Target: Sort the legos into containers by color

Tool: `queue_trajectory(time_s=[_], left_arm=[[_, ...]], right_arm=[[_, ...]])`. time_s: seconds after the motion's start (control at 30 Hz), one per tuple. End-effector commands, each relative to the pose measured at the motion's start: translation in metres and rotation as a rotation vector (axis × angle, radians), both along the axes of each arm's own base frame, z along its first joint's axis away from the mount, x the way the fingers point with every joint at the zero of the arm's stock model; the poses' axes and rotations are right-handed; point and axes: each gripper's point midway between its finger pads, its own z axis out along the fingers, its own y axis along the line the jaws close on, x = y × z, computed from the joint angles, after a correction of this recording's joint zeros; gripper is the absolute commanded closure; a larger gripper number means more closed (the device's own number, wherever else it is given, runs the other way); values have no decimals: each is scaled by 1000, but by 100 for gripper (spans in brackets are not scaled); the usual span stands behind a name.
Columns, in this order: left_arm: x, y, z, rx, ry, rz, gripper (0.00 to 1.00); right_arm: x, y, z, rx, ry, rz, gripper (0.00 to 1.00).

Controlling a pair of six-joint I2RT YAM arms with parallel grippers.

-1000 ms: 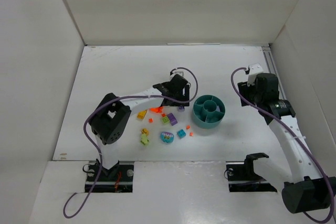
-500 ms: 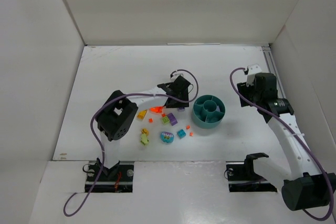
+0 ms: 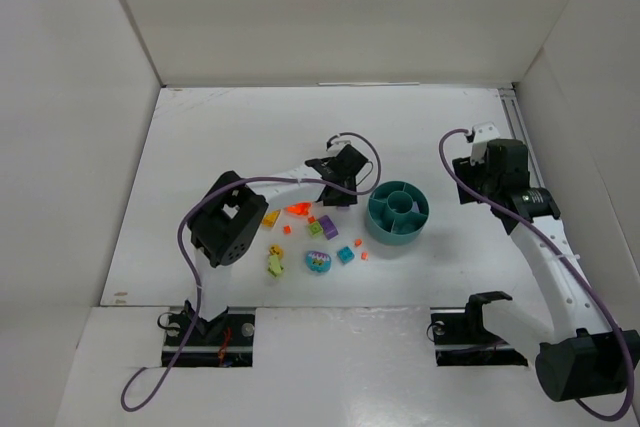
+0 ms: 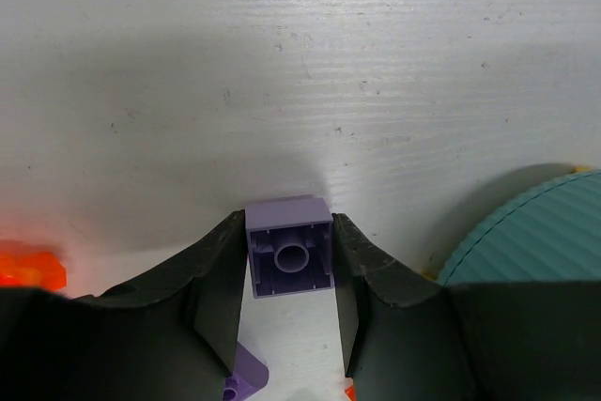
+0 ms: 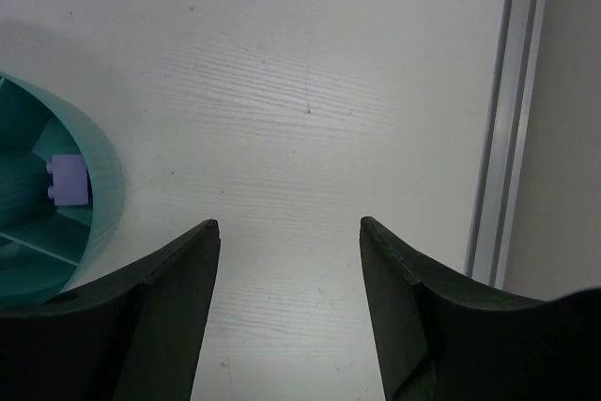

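The colors match, so I need to lift my left gripper past the teal rim, move it over the dish and lower it toward the section holding the pale purple brick (image 3: 415, 207).
My left gripper (image 4: 288, 232) is shut on a light purple brick (image 4: 288, 260), hollow underside towards the camera, low over the white table. The rim of the round teal dish (image 4: 535, 232) is just to its right. In the top view the left gripper (image 3: 343, 192) is just left of the dish (image 3: 398, 212). Loose legos lie in front of it: orange (image 3: 297, 209), yellow (image 3: 270, 217), lime green (image 3: 315, 229), purple (image 3: 328, 226), teal (image 3: 345, 254). My right gripper (image 5: 289, 232) is open and empty, right of the dish (image 5: 103, 185). One pale purple brick (image 5: 69, 180) lies in a dish section.
A metal rail (image 5: 502, 138) runs along the table's right edge, close to the right gripper. White walls close in the table on three sides. A purple bit (image 4: 239, 384) and an orange piece (image 4: 28, 268) lie by the left fingers.
The left arm has shifted a little to the right, bringing its gripper closer to the dish. The right arm has barely moved.
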Motion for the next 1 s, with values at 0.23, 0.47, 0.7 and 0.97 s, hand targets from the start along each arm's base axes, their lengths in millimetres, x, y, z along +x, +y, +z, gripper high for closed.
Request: queue_trajectory(time_s=[0.23,0.47,0.7,0.97], left_arm=[[28,-14,118,-107,-247,-6,78],[3,-75,203,-257,-467,-322,74],[-33,-138,215,-289,-515,-616,73],[-46,-176,193,-265,-464,-782,68]], right_arm=[[2,9,31,68,-155,20,33],[-16,-6,56,78,-275,-70,30],[-34,-18,75,83,-394,-142,21],[-36,-24,78,79,-418,-174,21]])
